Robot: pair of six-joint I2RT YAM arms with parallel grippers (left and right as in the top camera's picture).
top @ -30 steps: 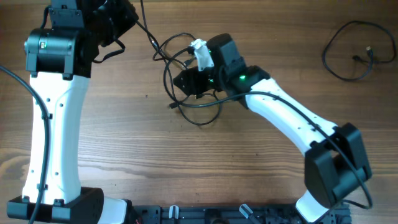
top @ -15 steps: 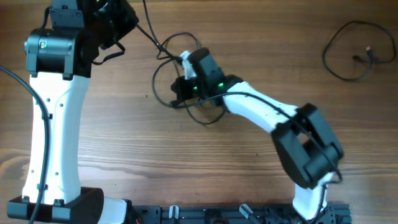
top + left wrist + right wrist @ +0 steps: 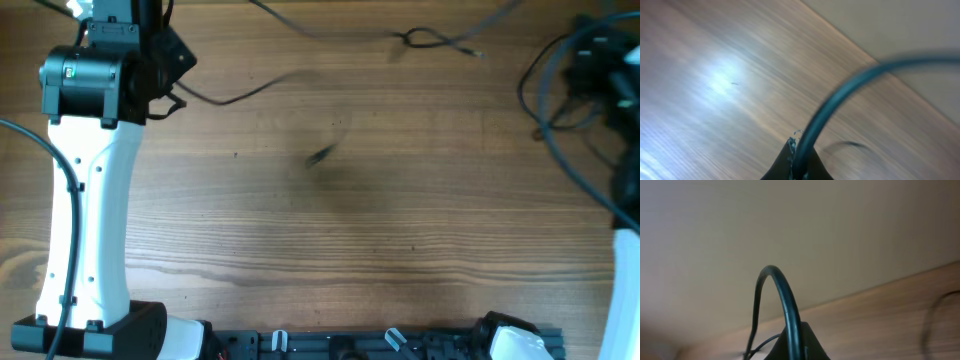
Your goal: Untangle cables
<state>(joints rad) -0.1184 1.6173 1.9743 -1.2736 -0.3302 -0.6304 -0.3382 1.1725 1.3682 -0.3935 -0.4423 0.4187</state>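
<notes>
I will swing my left gripper to the right in the overhead view next, toward the table's middle (image 3: 324, 138), and let go of the cable there, since bare wood lies open.
The cables are thin black cords. One cable (image 3: 330, 33) is stretched along the far edge of the table, with a small knot (image 3: 417, 38) in it. Another strand (image 3: 232, 95) trails from the left arm, and a blurred loose end (image 3: 320, 155) hangs over the table's middle. In the left wrist view, my left gripper (image 3: 799, 162) is shut on a cable (image 3: 840, 97) that arcs up to the right. At the far right my right gripper (image 3: 796, 344) is shut on a cable (image 3: 785, 295) that loops over its fingers. In the overhead view that gripper (image 3: 600, 62) is a dark blur.
A separate black cord loop (image 3: 535, 105) lies at the right edge, under the right arm. The left arm's white link (image 3: 85, 200) runs down the left side. A black rail (image 3: 380, 345) lines the near edge.
My right gripper shut on the tangle at mid-table, then swung fast to the far right. The loops have pulled out into a long strand. The left arm has barely moved.
</notes>
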